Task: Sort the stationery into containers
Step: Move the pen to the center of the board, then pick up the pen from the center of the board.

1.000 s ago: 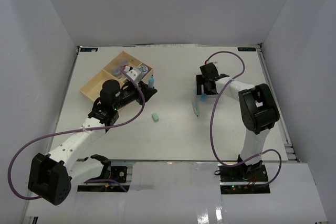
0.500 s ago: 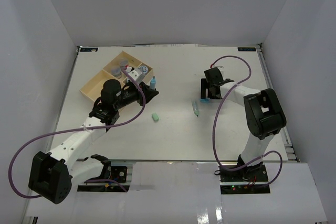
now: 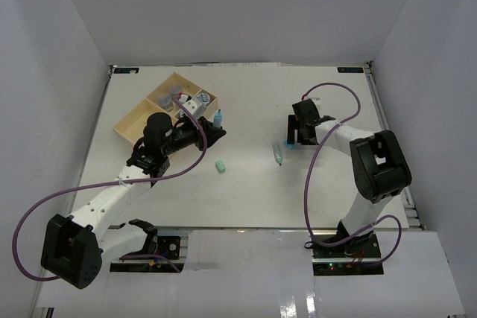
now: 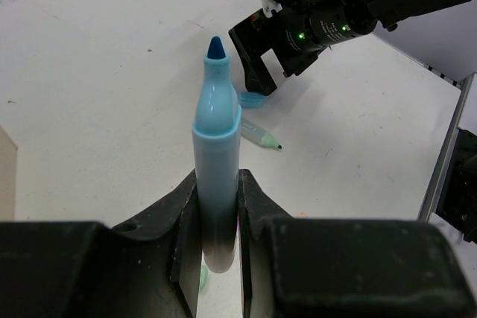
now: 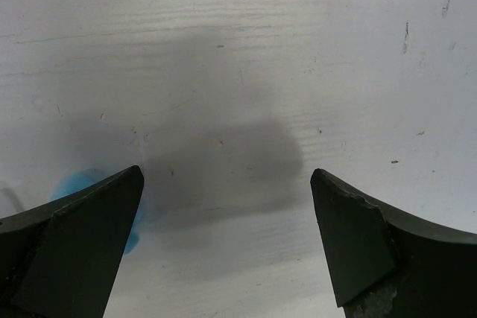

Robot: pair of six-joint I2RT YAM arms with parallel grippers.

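Observation:
The blue cap [image 3: 289,144] [image 5: 74,184] is outside the finger gap, so my right gripper should go up, then left in the top view and down with a turn, around the cap.
My left gripper [image 4: 216,178] is shut on a pale blue marker [image 4: 216,154] with its dark blue tip uncapped, held just right of the pale-wood tray [image 3: 134,121]. In the top view the marker [image 3: 218,118] stands at the left gripper [image 3: 214,129]. Grey rolls [image 3: 176,91] and blue-and-white rolls [image 3: 201,100] lie in the tray's far compartments. My right gripper [image 5: 227,175] is open and low over the table, beside a blue cap [image 5: 74,184] at its left finger. A green marker [image 3: 278,154] lies just left of the right gripper [image 3: 296,137].
A small green piece [image 3: 220,164] lies on the table between the arms. The left wrist view shows the green marker [image 4: 257,134] and the blue cap [image 4: 250,100] in front of the right arm. White walls enclose the table on three sides.
The right gripper has moved a little toward the near side, still low beside the blue cap, and its arm has swung right. The left gripper still holds the marker, almost unmoved.

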